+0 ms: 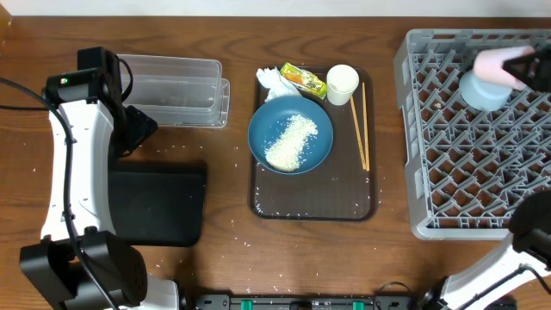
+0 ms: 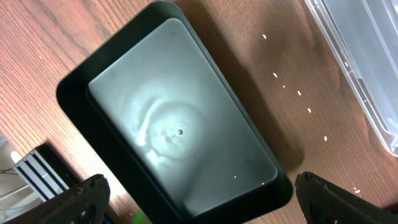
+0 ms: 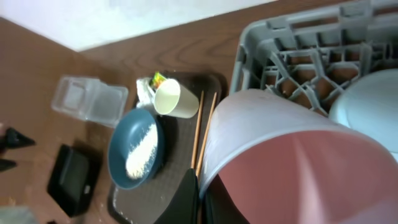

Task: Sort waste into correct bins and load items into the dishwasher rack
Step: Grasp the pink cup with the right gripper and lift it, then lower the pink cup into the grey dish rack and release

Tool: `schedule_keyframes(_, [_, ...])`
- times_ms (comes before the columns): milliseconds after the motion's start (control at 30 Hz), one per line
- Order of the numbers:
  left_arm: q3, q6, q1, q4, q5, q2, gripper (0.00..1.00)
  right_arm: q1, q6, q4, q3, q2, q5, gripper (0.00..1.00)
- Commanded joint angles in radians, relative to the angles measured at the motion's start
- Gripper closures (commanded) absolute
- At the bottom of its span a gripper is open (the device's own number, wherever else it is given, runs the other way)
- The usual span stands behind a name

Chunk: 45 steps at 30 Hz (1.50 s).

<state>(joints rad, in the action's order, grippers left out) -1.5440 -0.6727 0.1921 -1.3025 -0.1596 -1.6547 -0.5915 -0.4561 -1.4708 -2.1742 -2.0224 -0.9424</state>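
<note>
The cup goes back and down with my right gripper next and is released, since the rack wires beside the light blue bowl stand empty below and back.
My right gripper [image 1: 522, 65] is shut on the rim of the small pink cup [image 1: 492, 62] and holds it over the far corner of the grey dishwasher rack [image 1: 465, 172], beside the light blue bowl [image 1: 484, 91]. In the right wrist view one finger is inside the pink cup [image 3: 298, 162] and one outside. On the brown serving tray, the dark blue plate [image 1: 267, 116] carries rice [image 1: 291, 139], with the napkin [image 1: 274, 82], snack wrapper [image 1: 303, 80], white cup [image 1: 342, 83] and chopsticks [image 1: 362, 125] around it. My left gripper [image 2: 202, 205] hangs open above the black tray [image 2: 180, 130].
The clear tub [image 1: 176, 90] sits beyond the black tray [image 1: 155, 202] at the left. The brown serving tray [image 1: 310, 207] lies mid-table, close to the rack's left wall. Stray rice grains [image 2: 298, 93] dot the wood between tub and black tray.
</note>
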Motion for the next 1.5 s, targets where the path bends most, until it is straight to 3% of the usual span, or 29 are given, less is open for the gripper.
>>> schedule_keyframes(0, [0.002,0.006,0.004,-0.005,-0.008,0.016,0.02,-0.060,-0.039,0.058,0.129,-0.005,-0.187,0.99])
schedule_keyframes(333, [0.002,0.006,0.004,-0.005,-0.008,0.016,0.02,-0.136,-0.039,0.341,0.526,-0.005,-0.497,0.99])
schedule_keyframes(600, [0.002,0.006,0.004,-0.005,-0.008,0.016,0.02,-0.139,-0.039,0.451,0.719,-0.005,-0.499,0.99])
schedule_keyframes(933, [0.002,0.006,0.004,-0.005,-0.008,0.016,0.02,-0.176,-0.039,0.482,0.758,-0.005,-0.392,0.99])
schedule_keyframes(1467, [0.002,0.006,0.004,-0.005,-0.008,0.016,0.02,-0.161,-0.035,0.567,0.772,-0.029,-0.423,0.99])
